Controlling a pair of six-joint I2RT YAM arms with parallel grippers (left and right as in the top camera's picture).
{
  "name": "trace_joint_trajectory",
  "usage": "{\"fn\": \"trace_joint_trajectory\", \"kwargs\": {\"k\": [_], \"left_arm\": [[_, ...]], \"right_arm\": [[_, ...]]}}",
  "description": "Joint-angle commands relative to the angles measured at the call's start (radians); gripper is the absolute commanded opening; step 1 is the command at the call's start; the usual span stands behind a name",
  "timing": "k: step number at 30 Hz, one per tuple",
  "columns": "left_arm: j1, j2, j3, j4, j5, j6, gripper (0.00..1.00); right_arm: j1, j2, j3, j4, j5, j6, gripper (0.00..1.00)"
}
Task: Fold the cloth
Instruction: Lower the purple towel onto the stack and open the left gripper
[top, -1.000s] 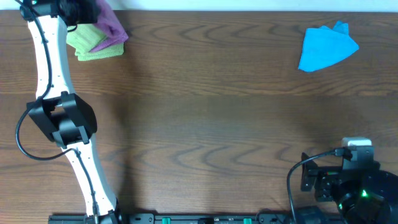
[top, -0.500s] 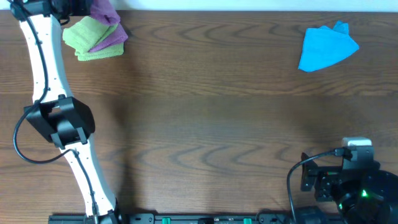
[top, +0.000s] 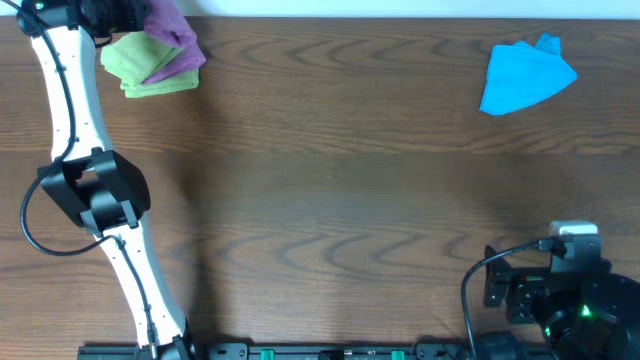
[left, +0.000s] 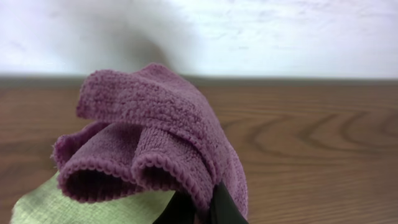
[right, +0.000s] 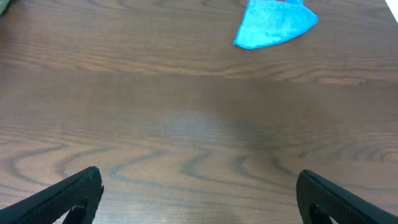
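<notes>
I should lower my left gripper toward the lime-green folded cloths just below and release the purple cloth (top: 172, 38) there, as its bundle is already folded.
The purple cloth (top: 172, 38) is held up in a thick bundle at the far left corner of the table, hanging down over the lime-green folded cloths (top: 135, 62). In the left wrist view the cloth (left: 155, 130) fills the middle, its rolled edges facing the camera. My left gripper (left: 202, 208) is shut on the cloth's lower fold, just over the green cloth (left: 74, 208). My right gripper (right: 199, 199) is open and empty, high over bare wood near the front right. No white tag shows.
A bright blue cloth (top: 525, 75) lies crumpled at the far right; it also shows in the right wrist view (right: 273, 23). A white wall runs behind the table's far edge (left: 249, 78). The left arm (top: 90, 190) stretches along the left side.
The left arm has drawn slightly left and toward the far edge, taking the purple cloth further over the green pile. The right arm has not moved.
</notes>
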Motion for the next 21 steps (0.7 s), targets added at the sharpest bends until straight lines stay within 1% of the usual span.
{"fn": "trace_joint_trajectory", "kwargs": {"k": [1, 4, 12, 21], "left_arm": [[0.023, 0.009, 0.001, 0.023, 0.117, -0.006, 0.05], [0.040, 0.009, 0.001, 0.034, 0.122, -0.032, 0.06], [0.055, 0.009, -0.014, 0.022, 0.129, -0.031, 0.06], [0.054, 0.009, -0.170, 0.040, 0.130, -0.027, 0.06]], "right_arm": [[-0.007, 0.000, -0.003, -0.002, 0.006, -0.006, 0.99], [-0.007, 0.000, -0.003, -0.002, 0.006, -0.006, 0.99], [-0.007, 0.000, -0.003, -0.002, 0.006, -0.006, 0.99], [-0.007, 0.000, -0.003, -0.002, 0.006, -0.006, 0.99]]}}
